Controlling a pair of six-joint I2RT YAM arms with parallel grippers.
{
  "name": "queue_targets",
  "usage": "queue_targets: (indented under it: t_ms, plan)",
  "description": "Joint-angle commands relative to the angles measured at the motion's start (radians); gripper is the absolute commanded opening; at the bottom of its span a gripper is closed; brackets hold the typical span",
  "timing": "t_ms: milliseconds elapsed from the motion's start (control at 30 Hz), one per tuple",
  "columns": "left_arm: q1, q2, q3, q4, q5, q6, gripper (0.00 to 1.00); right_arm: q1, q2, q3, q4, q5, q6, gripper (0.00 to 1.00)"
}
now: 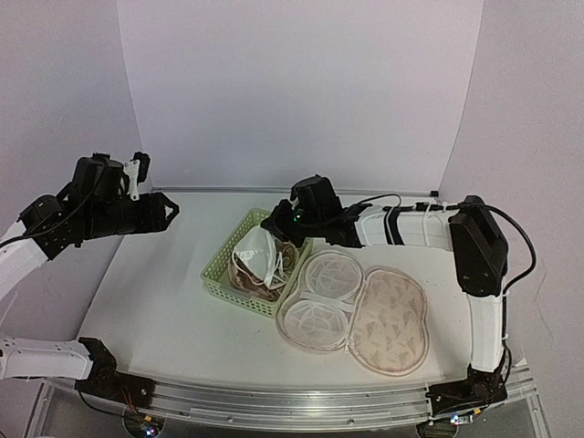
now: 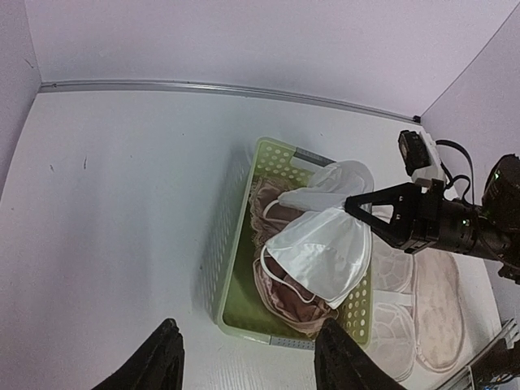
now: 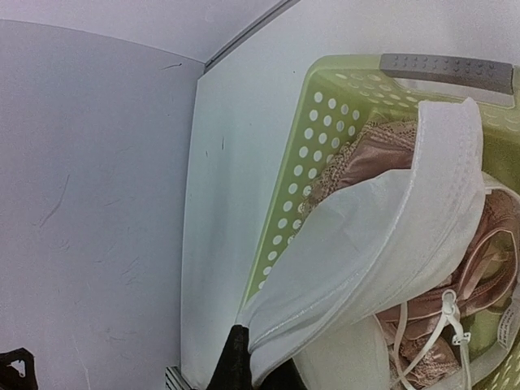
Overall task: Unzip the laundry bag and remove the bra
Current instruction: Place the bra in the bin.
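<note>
My right gripper will next lower the hanging white bra toward the green basket (image 1: 219,274) below, then release its edge over the pink lace bras.
The laundry bag (image 1: 392,319) lies unzipped and spread open on the table, its peanut-shaped patterned half on the right and its pale mesh cups (image 1: 321,297) on the left. It also shows in the left wrist view (image 2: 439,301). My right gripper (image 1: 276,223) is shut on a white bra (image 1: 258,252), which hangs over the green basket (image 1: 219,274). The right wrist view shows the fingers (image 3: 236,366) pinching the bra's edge (image 3: 382,236). My left gripper (image 1: 169,212) is open and empty, raised high at the left, far from the bag.
The light green lattice basket (image 2: 230,244) stands left of the bag and holds pink lace bras (image 2: 284,296). The back wall and the left wall stand close around the table. The right arm stretches across the table's back right.
</note>
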Motion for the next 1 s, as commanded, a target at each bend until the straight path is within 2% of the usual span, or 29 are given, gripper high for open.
queue_targets:
  t_ms: [0,333,500,667,967]
  plan:
    - [-0.004,-0.023,-0.006,0.003,-0.022,0.010,0.55,0.005,0.023,0.025,0.068,-0.007,0.029,0.00]
    - [-0.004,0.001,-0.002,0.006,-0.025,0.013,0.56,0.006,0.061,-0.022,0.042,-0.025,0.038,0.00]
    - [-0.004,0.026,-0.005,0.013,-0.018,0.012,0.55,0.005,0.069,-0.032,-0.019,-0.013,0.021,0.11]
    - [-0.004,0.034,-0.010,0.024,-0.005,0.011,0.55,0.006,0.056,-0.030,-0.101,-0.002,-0.010,0.33]
    - [-0.004,0.042,-0.016,0.037,0.002,0.007,0.56,0.006,-0.043,-0.061,-0.213,0.057,-0.070,0.45]
